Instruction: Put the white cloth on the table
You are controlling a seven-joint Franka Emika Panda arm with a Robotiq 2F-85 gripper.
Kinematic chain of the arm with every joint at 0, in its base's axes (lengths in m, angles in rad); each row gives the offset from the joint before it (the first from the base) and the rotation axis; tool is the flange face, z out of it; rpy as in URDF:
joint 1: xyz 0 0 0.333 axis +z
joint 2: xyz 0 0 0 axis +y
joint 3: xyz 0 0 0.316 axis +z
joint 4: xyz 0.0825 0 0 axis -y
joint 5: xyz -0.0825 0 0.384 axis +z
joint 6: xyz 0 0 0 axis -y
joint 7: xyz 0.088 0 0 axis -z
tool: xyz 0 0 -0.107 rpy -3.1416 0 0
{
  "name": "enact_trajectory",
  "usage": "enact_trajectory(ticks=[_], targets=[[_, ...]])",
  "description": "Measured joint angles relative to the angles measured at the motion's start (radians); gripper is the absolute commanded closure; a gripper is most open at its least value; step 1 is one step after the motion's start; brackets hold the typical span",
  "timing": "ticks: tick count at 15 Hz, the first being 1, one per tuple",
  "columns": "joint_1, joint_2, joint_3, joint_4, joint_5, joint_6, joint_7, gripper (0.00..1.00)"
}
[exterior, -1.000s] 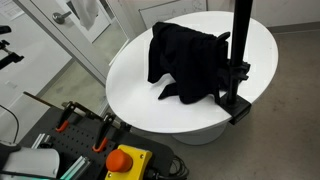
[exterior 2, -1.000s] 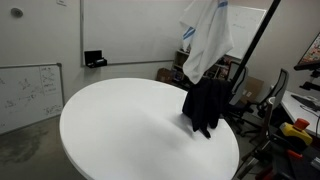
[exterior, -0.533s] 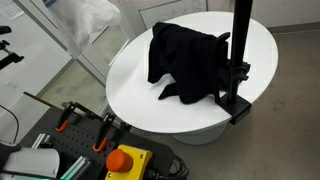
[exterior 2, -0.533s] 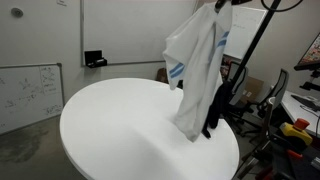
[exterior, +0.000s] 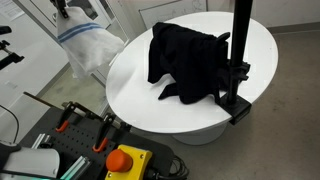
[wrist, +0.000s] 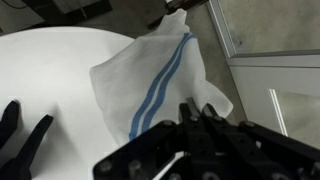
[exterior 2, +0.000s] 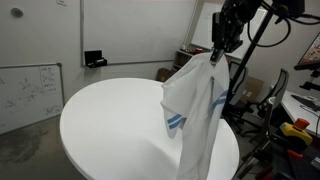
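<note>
The white cloth [exterior: 88,45] still hangs by the table's rim in my gripper. Next I need to bring it down toward the bare tabletop [exterior: 129,76] beside the black cloth and release it.
The white cloth [exterior 2: 190,115] with blue stripes hangs from my gripper [exterior 2: 217,50], which is shut on its top corner. It dangles over the near edge of the round white table [exterior 2: 110,120], its lower end dropping past the rim. In an exterior view the cloth [exterior: 88,45] hangs at the table's edge [exterior: 125,85]. In the wrist view the cloth [wrist: 150,80] spreads out below my gripper [wrist: 196,108], with the table top [wrist: 50,70] behind it.
A black cloth [exterior: 185,60] lies heaped on the table next to a black pole with a clamp [exterior: 238,60]. A red emergency button [exterior: 123,160] and tools sit in the foreground. Chairs and boxes [exterior 2: 265,95] stand beyond the table.
My gripper has carried the white cloth down and towards the table; the cloth now hangs lower, over the table's edge. The black cloth has not moved.
</note>
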Motion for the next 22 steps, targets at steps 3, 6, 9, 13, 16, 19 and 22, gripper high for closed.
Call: enact_trajectory(ticks=[3,6,9,13,16,19,22], targets=[[0.0,0.052,0.007,-0.016,-0.015,0.067,-0.004,0.71],[-0.001,0.094,0.007,-0.017,-0.028,0.101,-0.004,0.51],[-0.003,0.111,0.007,-0.017,-0.028,0.107,-0.004,0.3],[-0.006,0.115,0.005,-0.017,-0.028,0.107,-0.004,0.01],[-0.01,0.113,0.002,-0.014,-0.027,0.106,-0.002,0.0],[-0.013,0.1,-0.002,-0.013,-0.027,0.1,0.003,0.0],[-0.014,0.092,-0.002,-0.013,-0.027,0.097,0.005,0.0]])
